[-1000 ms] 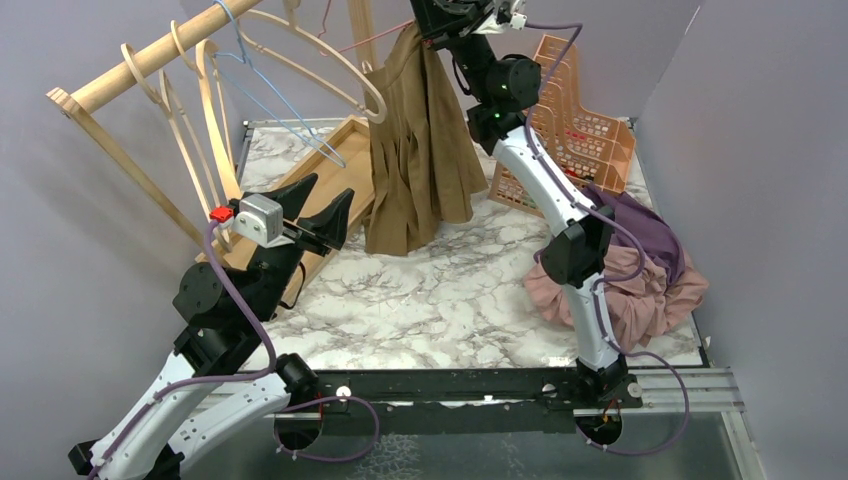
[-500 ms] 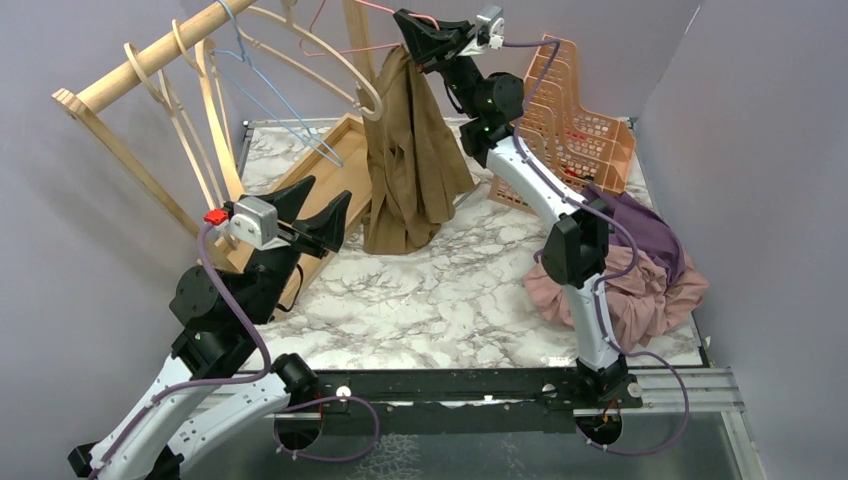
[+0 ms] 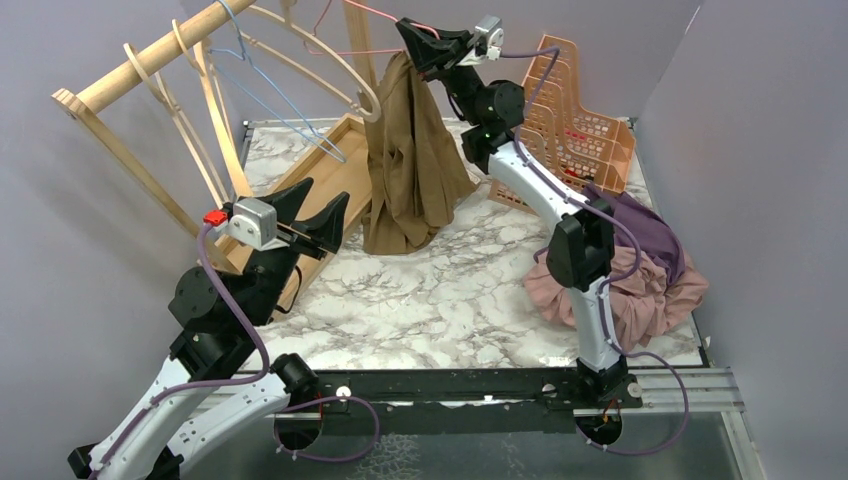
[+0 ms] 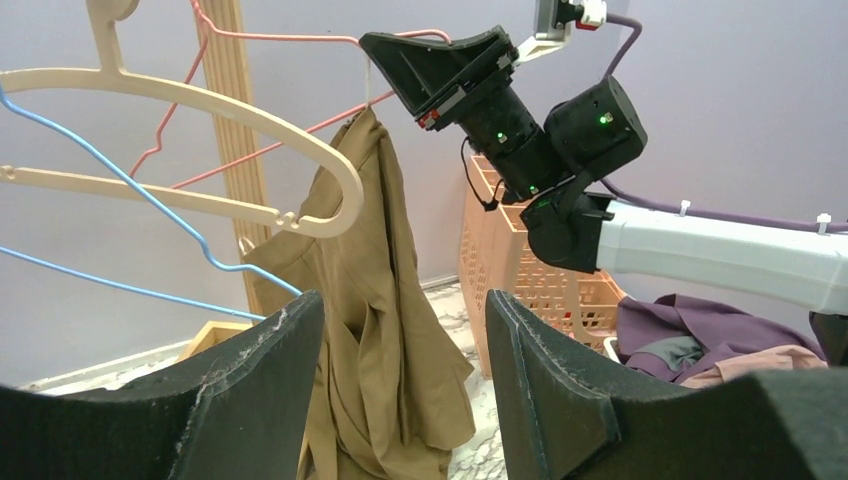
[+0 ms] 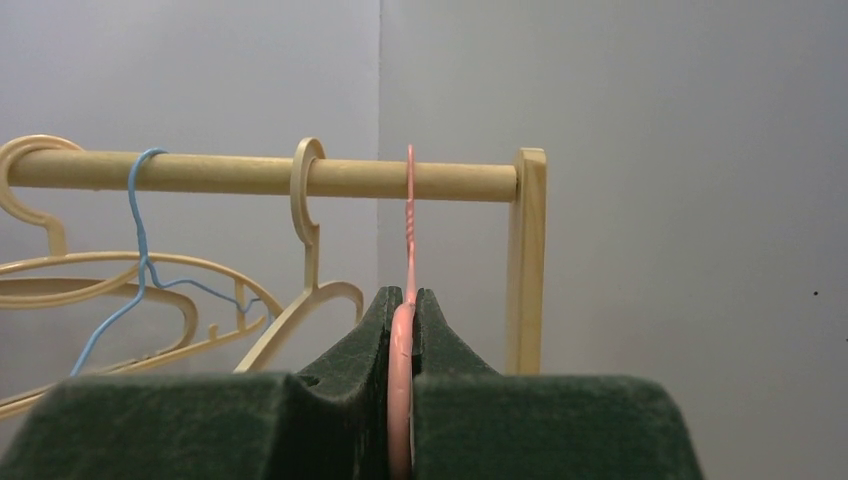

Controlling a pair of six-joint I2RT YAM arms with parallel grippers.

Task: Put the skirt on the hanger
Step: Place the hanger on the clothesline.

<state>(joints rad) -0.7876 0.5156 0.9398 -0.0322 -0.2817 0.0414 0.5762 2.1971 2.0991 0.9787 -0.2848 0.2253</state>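
Observation:
My right gripper will next rise and move toward the orange basket, then go down and open, because the pink hanger's hook already crosses the wooden rod [image 5: 260,175].
A brown skirt [image 3: 410,160] hangs in folds from a pink wire hanger [image 3: 345,49], its hem bunched on the marble table [image 3: 450,290]. My right gripper [image 3: 408,28] is high at the back, shut on that hanger's wire. In the right wrist view the pink hanger [image 5: 409,220] runs up from between my right gripper [image 5: 402,296] to the wooden rod [image 5: 260,175] and crosses it. My left gripper [image 3: 320,200] stands open at the left, apart from the skirt. In the left wrist view the skirt [image 4: 370,330] shows beyond my left gripper [image 4: 400,305].
The rod [image 3: 150,60] carries cream hangers [image 3: 320,60] and a blue wire hanger [image 3: 270,90]. A wooden tray [image 3: 330,170] lies under the rack. An orange basket [image 3: 575,120] stands back right. A purple and pink clothes pile [image 3: 650,270] lies beside the right arm.
My right gripper has carried the pink hanger and skirt leftward and slightly down toward the rod; the skirt has swung and gathered. The left arm has barely moved.

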